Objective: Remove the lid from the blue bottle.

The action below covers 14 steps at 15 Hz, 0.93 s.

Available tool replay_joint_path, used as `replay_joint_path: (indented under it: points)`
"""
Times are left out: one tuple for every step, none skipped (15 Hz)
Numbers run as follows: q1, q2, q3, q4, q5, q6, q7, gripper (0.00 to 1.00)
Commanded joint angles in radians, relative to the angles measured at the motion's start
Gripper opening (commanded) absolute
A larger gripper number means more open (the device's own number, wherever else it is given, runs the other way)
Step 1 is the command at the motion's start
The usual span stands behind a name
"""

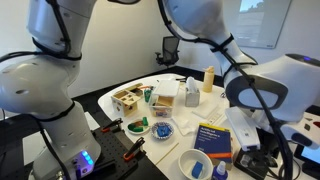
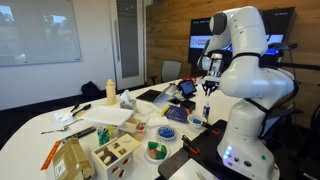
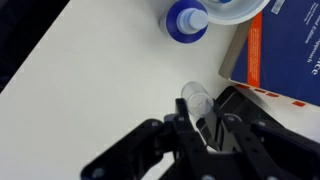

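The bare white tabletop below my gripper is clear of the blue bottle (image 1: 221,170) and the book. I should move my gripper down onto that spot and let go of the lid.
In the wrist view my gripper (image 3: 200,112) is shut on the lid (image 3: 196,99), a small clear round cap held between the two fingertips above the white table. The blue bottle (image 3: 186,20) stands apart from it at the top of that view, seen from above with a pale open neck, next to the white bowl (image 3: 236,10). In an exterior view the bottle (image 1: 221,170) shows beside the bowl (image 1: 195,163) near the table's front edge. In an exterior view the gripper (image 2: 207,88) hangs above the table's far side; the bottle shows below it there.
A blue-and-yellow book (image 3: 285,50) lies right beside the gripper and also shows in an exterior view (image 1: 213,138). A round blue patterned dish (image 1: 162,130), a wooden box (image 1: 127,100), a yellow bottle (image 1: 208,78) and other clutter fill the table.
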Motion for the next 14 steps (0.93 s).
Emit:
replay_joint_path:
  points:
    - [-0.076, 0.211, 0.058, 0.195, 0.038, -0.001, 0.038, 0.06]
    - [-0.087, 0.256, 0.062, 0.238, 0.022, -0.006, 0.054, 0.06]
    - [-0.097, 0.315, 0.065, 0.295, 0.008, -0.010, 0.075, 0.06]
    - [-0.103, 0.363, 0.061, 0.343, -0.009, -0.015, 0.095, 0.06]
    - [-0.112, 0.409, 0.062, 0.391, -0.020, -0.025, 0.115, 0.06]
    - [-0.120, 0.449, 0.062, 0.433, -0.029, -0.031, 0.131, 0.06]
    - [-0.123, 0.479, 0.055, 0.465, -0.043, -0.039, 0.148, 0.06]
    - [-0.130, 0.512, 0.057, 0.502, -0.053, -0.046, 0.160, 0.06]
    - [-0.136, 0.541, 0.056, 0.533, -0.064, -0.047, 0.175, 0.06]
    - [-0.143, 0.566, 0.058, 0.562, -0.072, -0.053, 0.185, 0.06]
    - [-0.150, 0.589, 0.061, 0.589, -0.078, -0.058, 0.190, 0.06]
    - [-0.156, 0.605, 0.063, 0.612, -0.083, -0.067, 0.195, 0.06]
    - [-0.166, 0.618, 0.071, 0.634, -0.082, -0.081, 0.192, 0.50]
    - [-0.174, 0.626, 0.076, 0.654, -0.080, -0.089, 0.191, 0.51]
